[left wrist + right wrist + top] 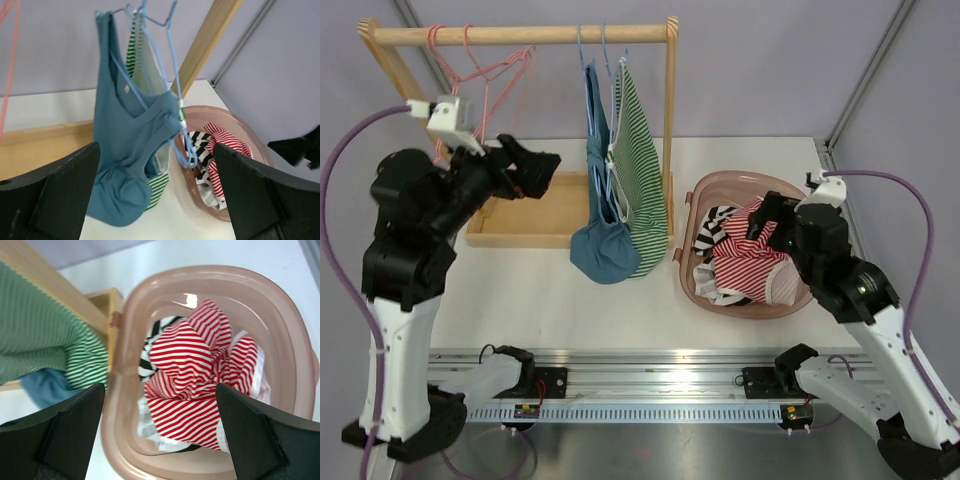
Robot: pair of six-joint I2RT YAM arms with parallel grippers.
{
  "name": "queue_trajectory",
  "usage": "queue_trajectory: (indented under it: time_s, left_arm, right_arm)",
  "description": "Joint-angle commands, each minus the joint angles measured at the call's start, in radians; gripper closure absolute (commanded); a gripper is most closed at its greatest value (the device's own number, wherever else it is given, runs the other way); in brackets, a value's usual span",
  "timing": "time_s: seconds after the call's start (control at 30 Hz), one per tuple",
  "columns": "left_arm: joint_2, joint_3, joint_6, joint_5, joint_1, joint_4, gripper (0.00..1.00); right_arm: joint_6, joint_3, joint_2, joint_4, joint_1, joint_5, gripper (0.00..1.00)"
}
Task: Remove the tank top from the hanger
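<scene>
My left gripper needs to turn toward the wooden bar (520, 35) and move outward onto the near wire of the light blue hanger, because the blue tank top hangs from it.
A blue tank top (600, 200) hangs on a light blue hanger (582, 50) from the wooden rail (520, 35); its hem rests on the table. A green striped tank top (642, 170) hangs on a second hanger just right of it. In the left wrist view the blue top (125, 145) and its hanger (172, 100) lie straight ahead. My left gripper (542, 172) is open and empty, raised to the left of the blue top. My right gripper (765, 222) is open and empty above the pink basket (700, 280).
The pink basket (125, 390) holds red striped (195, 375) and black striped clothes. Empty pink hangers (485, 70) hang at the rail's left end. A wooden tray base (525, 215) and right rack post (669, 110) stand behind the tops.
</scene>
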Motion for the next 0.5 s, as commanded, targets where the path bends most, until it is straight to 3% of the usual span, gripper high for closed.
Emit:
queue_trajectory:
  time_s: [0.0,0.3,0.43,0.47]
  left_arm:
    - [0.144,0.144,0.054,-0.302,-0.19,-0.047,0.01]
    - [0.386,0.336,0.103,-0.582,-0.352,-0.015,0.02]
    - [0.531,0.474,0.135,-0.676,-0.36,-0.076,0.15]
    - [0.549,0.513,0.144,-0.685,-0.36,-0.082,0.23]
  right_arm:
    - [-0.012,-0.004,-0.07,0.029,-0.004,-0.164,0.0]
    - [-0.027,0.001,-0.109,-0.024,-0.004,-0.265,0.01]
    - [-0.036,-0.014,-0.14,-0.037,-0.004,-0.274,0.01]
    - [-0.038,-0.019,-0.145,-0.032,-0.004,-0.281,0.0]
